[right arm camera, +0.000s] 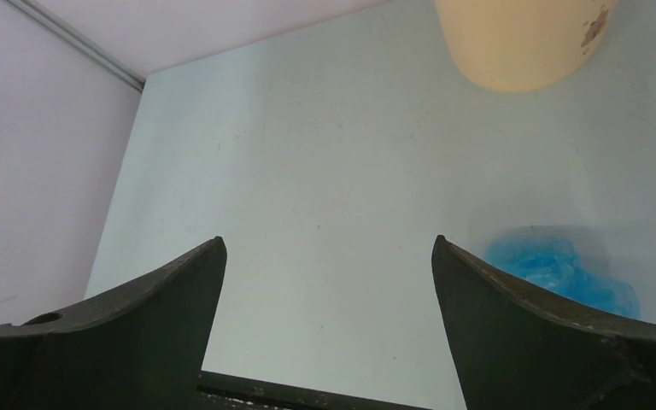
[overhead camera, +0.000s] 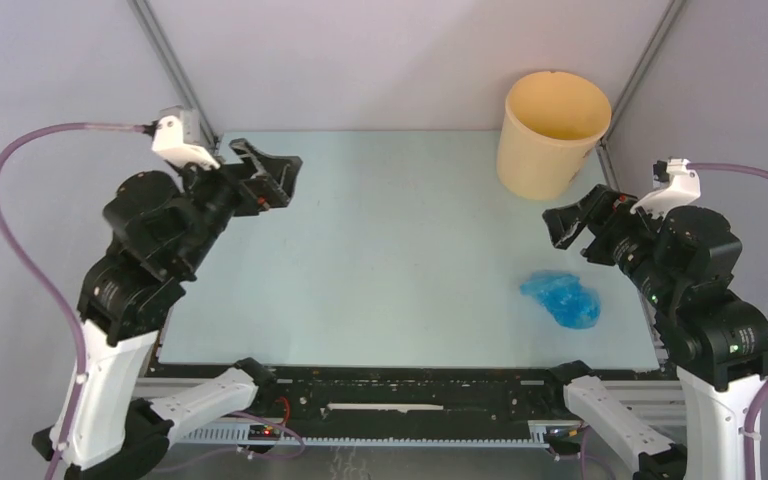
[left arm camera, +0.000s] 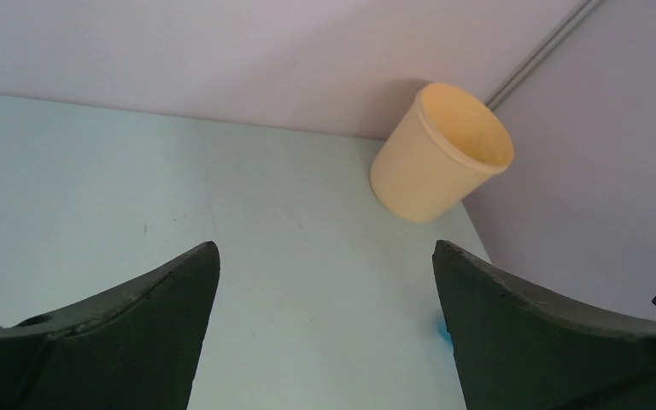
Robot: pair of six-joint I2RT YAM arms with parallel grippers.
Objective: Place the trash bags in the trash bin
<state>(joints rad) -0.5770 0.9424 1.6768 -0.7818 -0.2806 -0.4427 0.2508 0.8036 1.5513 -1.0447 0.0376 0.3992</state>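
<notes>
The robot's right gripper should swing outward next and turn to straddle and close on the right side of the trash bin's rim [overhead camera: 607, 126], because that rim lies outward of the gripper.
The trash bag [overhead camera: 561, 298] is a crumpled light-blue plastic lump lying on the table near its right front. It also shows in the right wrist view [right arm camera: 564, 273], partly behind my right finger, and as a blue sliver in the left wrist view [left arm camera: 441, 330]. The trash bin [overhead camera: 551, 133], a pale yellow-tan bucket, stands upright at the back right; it shows in the left wrist view [left arm camera: 441, 154] and the right wrist view [right arm camera: 521, 38]. My left gripper [overhead camera: 272, 170] is open and empty, held above the table's back left. My right gripper [overhead camera: 578, 222] is open and empty, above the bag and toward the bin.
The pale table [overhead camera: 380, 250] is enclosed by grey walls with metal corner posts [overhead camera: 175, 65]. A black rail [overhead camera: 410, 385] runs along the near edge between the arm bases. The bin stands close to the right back post [overhead camera: 645, 65].
</notes>
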